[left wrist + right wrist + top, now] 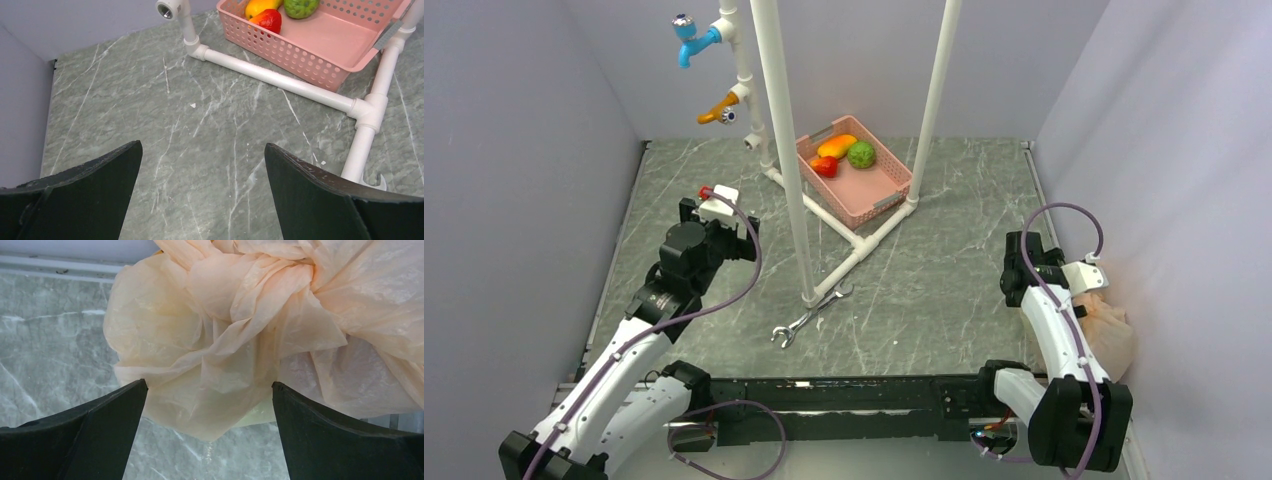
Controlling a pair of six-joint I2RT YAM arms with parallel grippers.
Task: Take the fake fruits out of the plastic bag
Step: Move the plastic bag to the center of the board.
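Observation:
The plastic already lies between the open fingers. My right gripper needs to stay over the plastic bag (260,325) next and close both fingers together on the bag's lower fold (208,382).
The peach-beige plastic bag (1110,330) lies crumpled against the right wall, partly behind my right arm. In the right wrist view the plastic bag (260,325) fills the upper frame, bunched and closed; a pale yellow patch shows through its lower edge. The fake fruits in sight are in the pink basket. My right gripper (210,390) is open, its fingers either side of the bag's lower fold, not gripping it. My left gripper (202,150) is open and empty over bare table at the left (717,205).
A pink slotted basket (879,195) at the back centre holds an orange, a red and a green fruit. A white pipe frame (799,180) stands mid-table with two taps on its post. A metal spanner (809,312) lies by the frame's foot.

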